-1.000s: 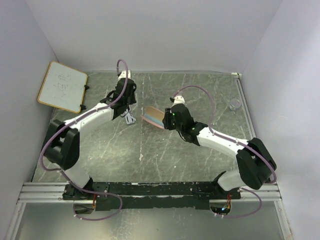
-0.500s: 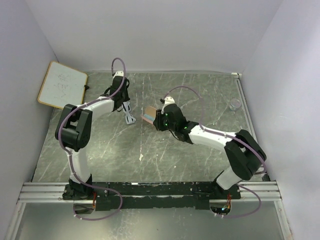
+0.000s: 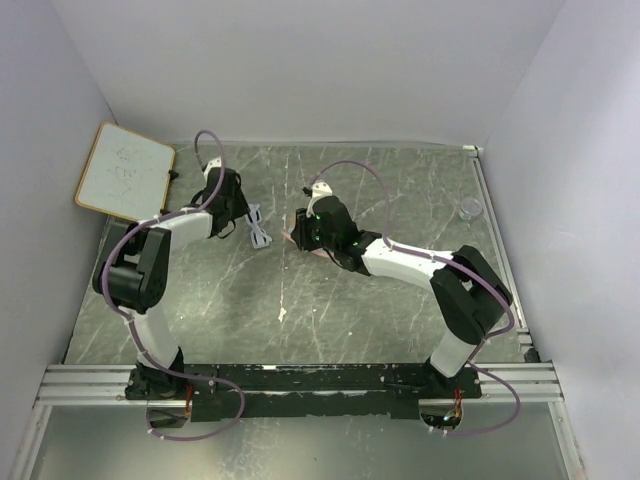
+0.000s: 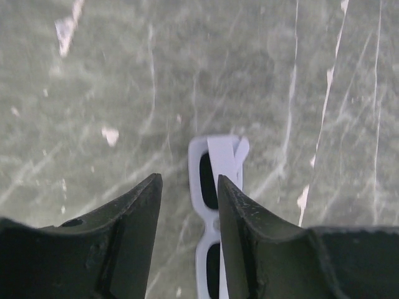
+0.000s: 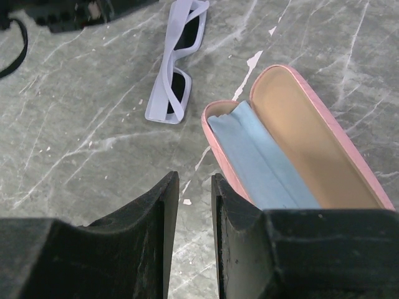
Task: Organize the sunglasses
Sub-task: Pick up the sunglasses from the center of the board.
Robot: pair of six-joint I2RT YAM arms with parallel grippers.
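My left gripper should move down, back and to the right in the top view next, onto the sunglasses' folded arm by the bridge, because one finger overlaps it.
The sunglasses point(image 3: 259, 231), pale whitish with dark lenses, lie folded on the grey table. In the left wrist view they point(image 4: 211, 163) run partly under my right finger. My left gripper point(image 3: 238, 215) point(image 4: 188, 185) hovers just left of them, open and empty. The pink case point(image 5: 313, 133) lies open with the pale blue cloth point(image 5: 265, 163) in its left half. In the top view the case point(image 3: 295, 238) is mostly hidden under my right gripper point(image 3: 306, 228). That gripper point(image 5: 194, 182) is narrowly open and empty at the case's near corner. The sunglasses point(image 5: 177, 70) lie beyond it.
A white board point(image 3: 125, 172) leans at the far left wall. A small clear round object point(image 3: 469, 208) sits near the right wall. White walls close in three sides. A metal rail point(image 3: 300, 382) runs along the near edge.
My left arm has folded back and its gripper shifted left, from above the sunglasses to their left side. My right gripper has moved left over the case, covering most of it.
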